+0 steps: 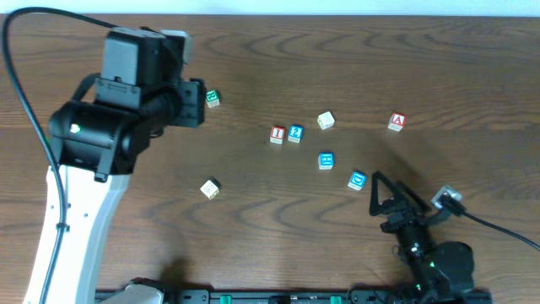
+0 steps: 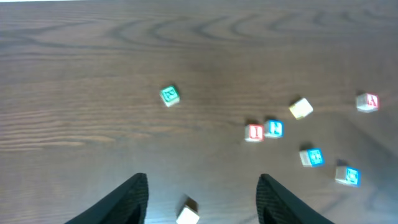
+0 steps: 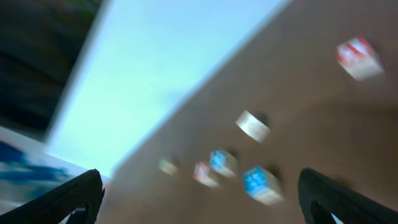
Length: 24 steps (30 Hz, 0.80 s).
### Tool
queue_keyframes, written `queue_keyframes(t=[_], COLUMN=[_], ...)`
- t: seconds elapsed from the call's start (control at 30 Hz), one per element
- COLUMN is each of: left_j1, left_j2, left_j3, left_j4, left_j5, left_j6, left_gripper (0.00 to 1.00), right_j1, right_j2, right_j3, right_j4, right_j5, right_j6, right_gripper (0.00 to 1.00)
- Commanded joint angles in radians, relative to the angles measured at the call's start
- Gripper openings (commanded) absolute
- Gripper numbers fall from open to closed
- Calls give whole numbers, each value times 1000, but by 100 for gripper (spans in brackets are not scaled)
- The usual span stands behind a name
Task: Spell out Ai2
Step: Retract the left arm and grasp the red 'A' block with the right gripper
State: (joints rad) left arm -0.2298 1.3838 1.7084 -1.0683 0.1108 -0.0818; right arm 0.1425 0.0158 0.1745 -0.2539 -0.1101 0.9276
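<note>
The red A block (image 1: pixel 396 122) (image 3: pixel 360 58) stands clear of other blocks, outward of my right gripper. My right gripper will next reach outward, tilt its fingers down and lower them around the block.
Several small letter blocks lie spread on the wooden table (image 1: pixel 278 51). A red A block (image 1: pixel 396 122) is at the right. A red I block (image 1: pixel 278 134) touches a blue block (image 1: pixel 294 133) at the centre. Two more blue blocks (image 1: pixel 326 160) (image 1: pixel 357 180) lie below them; their characters are unreadable. My left gripper (image 2: pixel 202 190) is open and empty, high above a cream block (image 2: pixel 188 213). My right gripper (image 1: pixel 381 192) is open and empty, just right of the lower blue block. The right wrist view is blurred but shows the A block (image 3: pixel 357 58).
A green block (image 1: pixel 212 99) lies near the left arm. One cream block (image 1: pixel 326 121) sits right of the centre pair, another (image 1: pixel 210 188) at lower left. The left arm's tall body (image 1: pixel 93 135) covers the left side. Cables run along both sides.
</note>
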Motion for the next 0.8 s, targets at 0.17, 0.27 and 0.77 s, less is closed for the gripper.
queue_keyframes(t=[0.17,0.27,0.77], left_j1=[156,175,213], left_j2=[-10,-10,-10], left_j3=[-99,-128,-135], left_j4=[69,90,97], left_j5=[103,88,-17], left_j6=[47,56,101], left_gripper=[60,63,66], right_j1=[-120,-202,-285], right_j2=[338,596,1794], right_j3=[44,168,1266], right_j4=[214,219,-528], right_j5=[-3,-98,49], right_j6=[-35,-166,-495], right_gripper=[99,99,99])
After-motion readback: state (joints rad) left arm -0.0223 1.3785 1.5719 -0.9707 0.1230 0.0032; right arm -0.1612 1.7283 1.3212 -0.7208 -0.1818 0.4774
